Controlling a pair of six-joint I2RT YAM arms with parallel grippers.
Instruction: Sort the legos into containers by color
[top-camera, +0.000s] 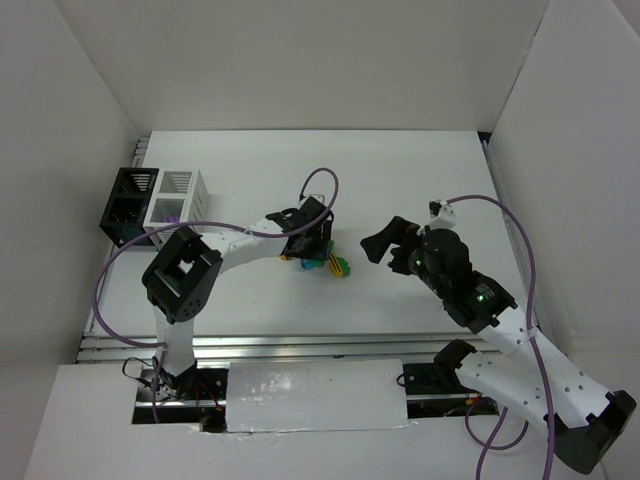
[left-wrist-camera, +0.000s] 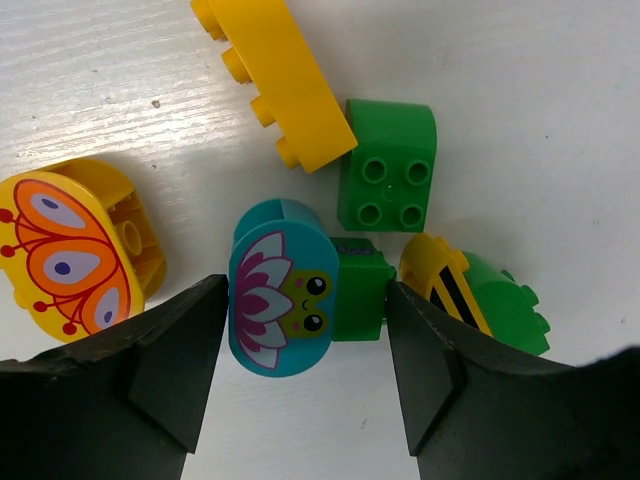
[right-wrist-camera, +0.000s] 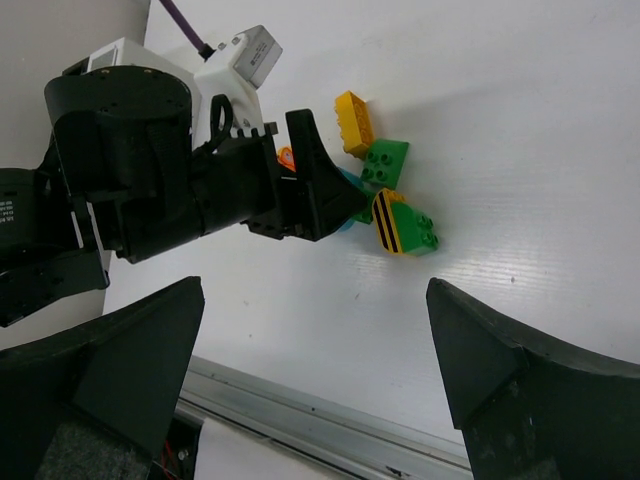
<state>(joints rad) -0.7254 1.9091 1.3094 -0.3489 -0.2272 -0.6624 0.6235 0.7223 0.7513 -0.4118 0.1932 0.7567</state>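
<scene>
The small green brick has a teal brick joined to it, so the robot's right gripper will next tilt and move left in the top view onto the green one.
The legos lie in a cluster mid-table. My left gripper reaches down over them, its fingers touching both sides of a teal flower-and-frog brick joined to a small green brick. Around it lie a yellow butterfly brick, a long yellow brick, a green studded brick and a green brick with a yellow-black striped face. The black container and white container stand at the far left. My right gripper hovers open to the right of the cluster, holding nothing.
Something purple shows inside the white container. The left arm's purple cable loops above the cluster. A metal rail runs along the table's near edge. White walls enclose the table on three sides.
</scene>
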